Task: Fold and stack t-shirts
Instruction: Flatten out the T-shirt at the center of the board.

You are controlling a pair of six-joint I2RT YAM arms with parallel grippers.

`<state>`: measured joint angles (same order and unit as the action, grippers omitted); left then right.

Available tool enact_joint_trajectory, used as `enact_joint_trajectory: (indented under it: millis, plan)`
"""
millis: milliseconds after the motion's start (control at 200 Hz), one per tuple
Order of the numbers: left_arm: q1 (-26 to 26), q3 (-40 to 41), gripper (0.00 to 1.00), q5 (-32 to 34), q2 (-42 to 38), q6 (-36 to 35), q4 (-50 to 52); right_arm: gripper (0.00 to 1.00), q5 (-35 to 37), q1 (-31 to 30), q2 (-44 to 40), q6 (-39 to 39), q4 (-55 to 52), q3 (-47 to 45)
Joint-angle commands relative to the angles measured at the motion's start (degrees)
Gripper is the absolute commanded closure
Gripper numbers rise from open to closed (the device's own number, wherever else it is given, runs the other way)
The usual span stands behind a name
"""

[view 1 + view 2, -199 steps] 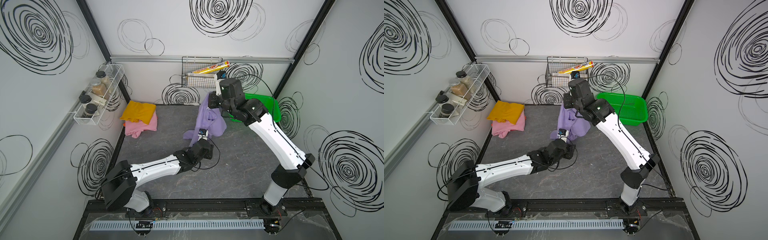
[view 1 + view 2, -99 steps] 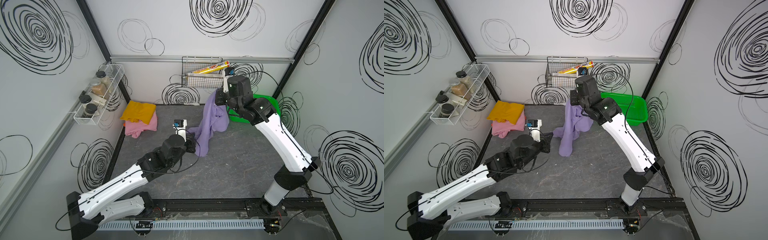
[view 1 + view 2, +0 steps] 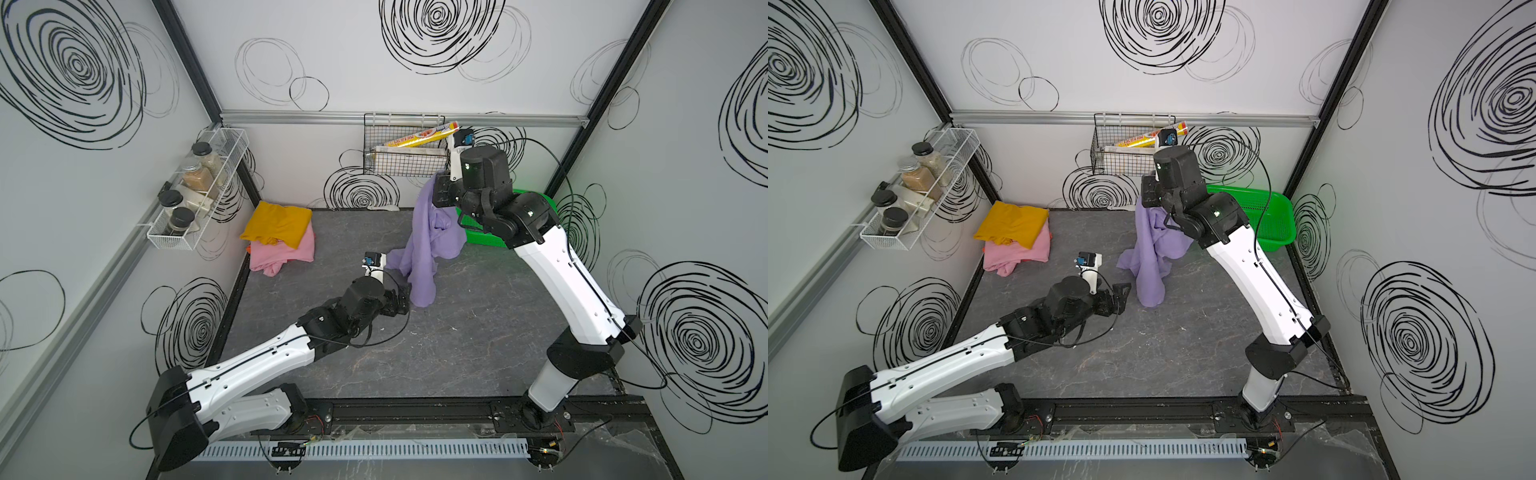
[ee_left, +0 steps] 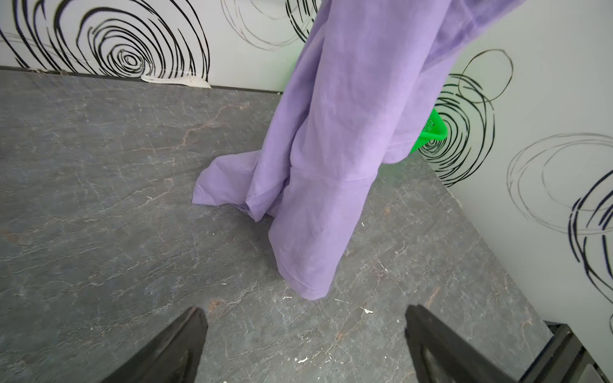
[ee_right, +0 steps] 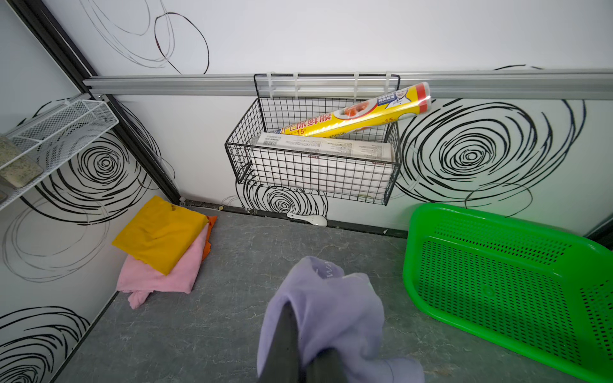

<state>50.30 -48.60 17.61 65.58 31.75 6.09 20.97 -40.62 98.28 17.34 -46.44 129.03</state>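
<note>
Next, my left gripper slides outward and toward the green basket onto the shirt's lower hanging fold, which is outward of it and faces its open fingers.
A lavender t-shirt hangs bunched from my right gripper, which is shut on its upper end, high near the back wall. In the right wrist view the cloth wraps the shut gripper. The shirt's lower end trails on the table just ahead of my left gripper, which is open, low and holds nothing. A mustard-yellow t-shirt lies folded on a pink t-shirt in the back left corner.
A green perforated basket sits at the back right, behind the right arm. A wire basket with a yellow roll hangs on the back wall. A white jar rack is on the left wall. A white spoon lies by the back wall.
My left gripper has opened wide and the shirt's lower end now hangs free in front of it. The right gripper has carried the shirt up and toward the back right.
</note>
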Motion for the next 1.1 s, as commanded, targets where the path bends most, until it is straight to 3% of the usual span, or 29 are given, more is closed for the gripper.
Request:
enact_joint_trajectory:
  millis: [0, 441, 471, 496, 566, 576, 776, 1096]
  plan:
    - [-0.66, -1.3, 0.01, -1.83, 3.46, -1.62, -9.56, 1.0, 0.22, 0.28, -0.5, 0.15, -0.93, 2.23]
    - [-3.59, -10.09, 0.03, -8.03, 21.55, -6.86, -17.84, 1.0, -0.23, 0.27, -1.4, 0.28, -3.22, 1.63]
    - [-4.03, -11.08, 0.12, -8.8, 23.12, -7.42, -18.11, 1.0, -0.29, 0.25, -1.5, 0.19, -3.23, 1.44]
    - [-4.31, -11.91, 0.27, -9.21, 24.19, -7.89, -18.12, 1.0, -0.39, 0.22, -1.63, 0.24, -3.19, 1.24]
    - [-4.98, -13.72, 0.95, -9.5, 26.65, -8.62, -18.02, 1.0, -0.67, 0.26, -1.8, 0.18, -3.22, 0.8]
    - [-5.07, -13.89, 1.0, -9.51, 26.87, -8.7, -17.99, 1.0, -0.67, 0.23, -1.85, 0.16, -3.2, 0.74]
    - [-5.55, -14.8, 1.0, -9.02, 23.6, -9.09, -13.61, 1.0, -0.14, 0.26, -2.6, -0.15, -1.95, -2.16]
    - [-5.3, -12.46, 1.0, -1.04, -3.41, -4.11, 5.07, 1.0, 5.74, 0.22, -2.57, -1.77, -0.3, -2.65]
